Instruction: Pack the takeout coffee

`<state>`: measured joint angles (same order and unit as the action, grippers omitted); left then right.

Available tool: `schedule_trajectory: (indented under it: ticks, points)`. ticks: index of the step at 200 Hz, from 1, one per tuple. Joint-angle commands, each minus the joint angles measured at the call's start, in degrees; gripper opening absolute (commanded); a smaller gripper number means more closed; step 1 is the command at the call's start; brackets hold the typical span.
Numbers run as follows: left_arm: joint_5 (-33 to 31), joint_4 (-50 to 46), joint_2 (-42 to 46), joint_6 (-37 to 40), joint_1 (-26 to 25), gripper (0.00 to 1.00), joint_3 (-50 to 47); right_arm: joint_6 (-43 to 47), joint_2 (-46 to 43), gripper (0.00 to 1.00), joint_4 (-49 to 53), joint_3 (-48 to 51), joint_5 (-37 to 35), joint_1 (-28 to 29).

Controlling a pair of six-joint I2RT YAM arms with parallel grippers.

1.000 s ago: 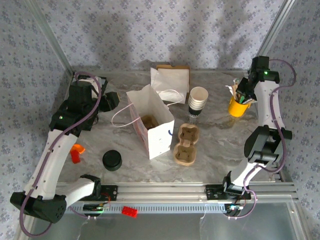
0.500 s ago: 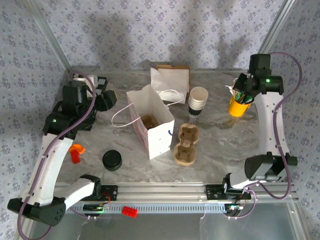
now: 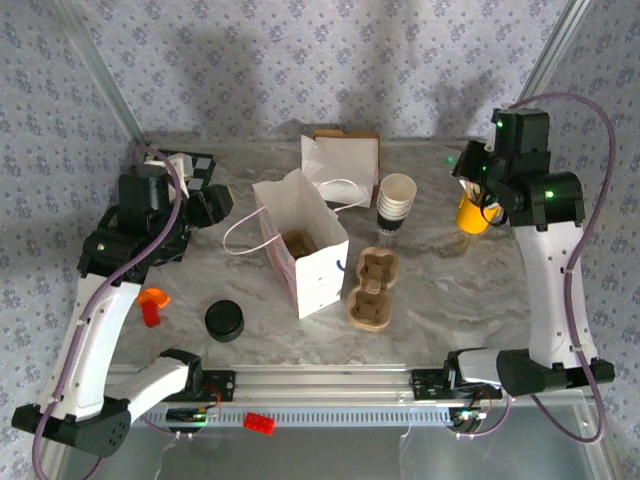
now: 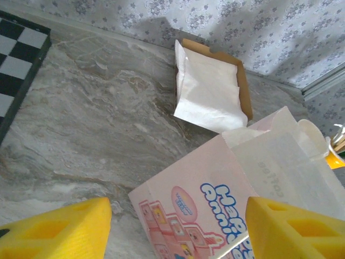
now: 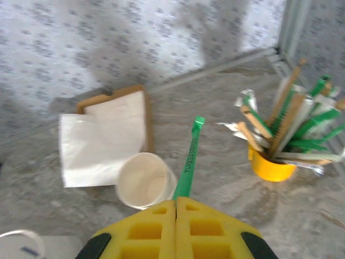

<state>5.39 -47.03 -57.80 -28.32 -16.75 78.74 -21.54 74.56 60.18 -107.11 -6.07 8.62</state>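
The right gripper swings past the cup stack next, over the bag's open mouth (image 3: pixel 303 216), and releases the green wrapped stick, because the white paper bag stands open.
The lidded takeout coffee is hidden or out of view. A white paper bag (image 3: pixel 305 245) stands open at the table's middle, with something brown inside; its pink printed side (image 4: pixel 215 183) lies below my left gripper. My left gripper (image 4: pixel 178 226) is open, hovering left of the bag (image 3: pixel 213 202), nothing between its yellow fingers (image 4: pixel 59 232). My right gripper (image 5: pixel 176 202) is shut on a green wrapped stick (image 5: pixel 190 162), held high at the back right (image 3: pixel 472 168), above and between the lidless cup stack (image 5: pixel 144 181) and the yellow holder (image 5: pixel 272 164).
The lidless cup stack (image 3: pixel 395 205) stands right of the bag. A cardboard cup carrier (image 3: pixel 372 288) lies in front of it. Black lids (image 3: pixel 224 320) and an orange piece (image 3: pixel 151 305) sit front left. Napkins in a box (image 3: pixel 335 160) are at the back, the yellow stick holder (image 3: pixel 476 212) at the right.
My right gripper has lifted away from the yellow holder with the green stick and swung left toward the cups. The left arm has drawn slightly back to the left.
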Motion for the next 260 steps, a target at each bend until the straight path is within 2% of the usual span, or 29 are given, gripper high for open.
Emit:
schedule_trajectory:
  ticks: [1,63,98,167,195,217,232,260]
  points:
    - [2.1,-1.4,-0.19,-2.43,0.41,0.67,1.85,0.51,0.44,0.01,0.07,-4.36,4.1,3.66]
    - [2.33,0.43,-1.85,-4.27,0.41,0.67,0.75,3.23,7.48,0.01,-1.3,-17.77,15.25,17.84]
    - [1.11,2.06,-1.44,-4.99,0.41,0.67,-0.46,5.7,9.61,0.0,-0.22,-20.3,19.42,25.58]
    - [-1.04,0.95,-1.09,-2.51,0.41,0.67,-1.55,6.94,9.47,0.0,3.61,-12.27,20.16,30.78]
    - [-1.22,0.44,-1.09,-1.23,0.41,0.67,-1.75,7.36,12.41,0.0,5.11,-13.11,21.56,31.92]
    - [-1.41,0.49,-1.17,-0.86,0.36,0.67,-1.81,8.21,16.62,0.04,7.74,-16.3,19.48,33.29]
    - [-1.37,0.83,-1.42,-1.12,0.41,0.67,-1.74,8.68,20.17,0.11,8.35,-18.47,20.01,34.03]
    - [-0.04,0.87,-2.3,-0.82,0.41,0.67,-0.76,9.34,25.96,0.33,12.91,-25.67,19.37,34.07]
